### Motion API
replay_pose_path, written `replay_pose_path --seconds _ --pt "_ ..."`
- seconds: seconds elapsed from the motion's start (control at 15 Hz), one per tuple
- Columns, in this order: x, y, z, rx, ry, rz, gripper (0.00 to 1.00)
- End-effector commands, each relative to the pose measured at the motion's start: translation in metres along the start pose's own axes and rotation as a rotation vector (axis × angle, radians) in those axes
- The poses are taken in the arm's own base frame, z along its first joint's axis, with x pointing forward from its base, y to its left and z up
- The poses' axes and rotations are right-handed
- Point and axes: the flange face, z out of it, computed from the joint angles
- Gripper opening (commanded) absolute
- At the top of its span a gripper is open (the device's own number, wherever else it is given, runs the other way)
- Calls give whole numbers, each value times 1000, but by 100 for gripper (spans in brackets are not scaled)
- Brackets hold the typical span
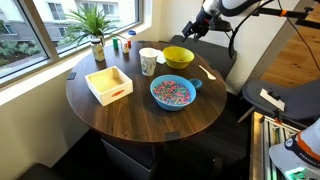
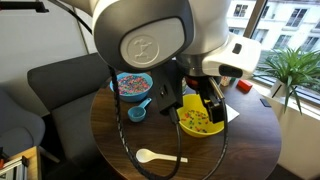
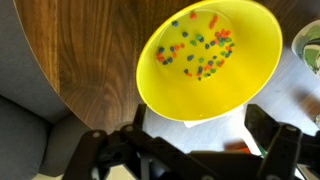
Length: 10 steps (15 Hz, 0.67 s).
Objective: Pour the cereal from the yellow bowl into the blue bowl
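Bare wood leaves room at the yellow bowl's rim [image 1: 188, 50] [image 3: 143, 92], down and to the left in the wrist view. My gripper should go there next, astride the rim of the bowl.
The yellow bowl [image 3: 205, 60] stands upright on the round wooden table and holds a thin scatter of multicoloured cereal [image 3: 200, 50]. It shows in both exterior views [image 1: 178, 57] [image 2: 200, 120]. The light-blue bowl [image 1: 172, 92] [image 2: 133, 85] stands beside it, with a heap of cereal [image 1: 172, 91]. My gripper [image 3: 200, 135] is open and empty. It hangs above the yellow bowl's near rim and touches nothing. It also shows in an exterior view [image 1: 197, 25], and the arm partly hides it in an exterior view [image 2: 208, 100].
A white cup [image 1: 148, 62] stands next to the yellow bowl. A white square tray [image 1: 108, 84] lies at the table's side. A white spoon [image 2: 150, 155] [image 1: 208, 71] lies near the table edge [image 3: 60, 90]. A potted plant [image 1: 95, 30] stands by the window. White paper [image 3: 190, 125] lies under the yellow bowl.
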Motion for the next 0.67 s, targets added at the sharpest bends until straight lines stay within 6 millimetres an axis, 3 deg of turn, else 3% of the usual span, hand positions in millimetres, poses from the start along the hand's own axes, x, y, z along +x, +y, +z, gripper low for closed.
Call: replay_pose_path --seconds 0.0,0.13,0.6 --pt "1 -1 0 4 -1 3 100" --pt "1 -3 -1 8 1 2 100" --pt "22 28 38 -1 -47 89 100"
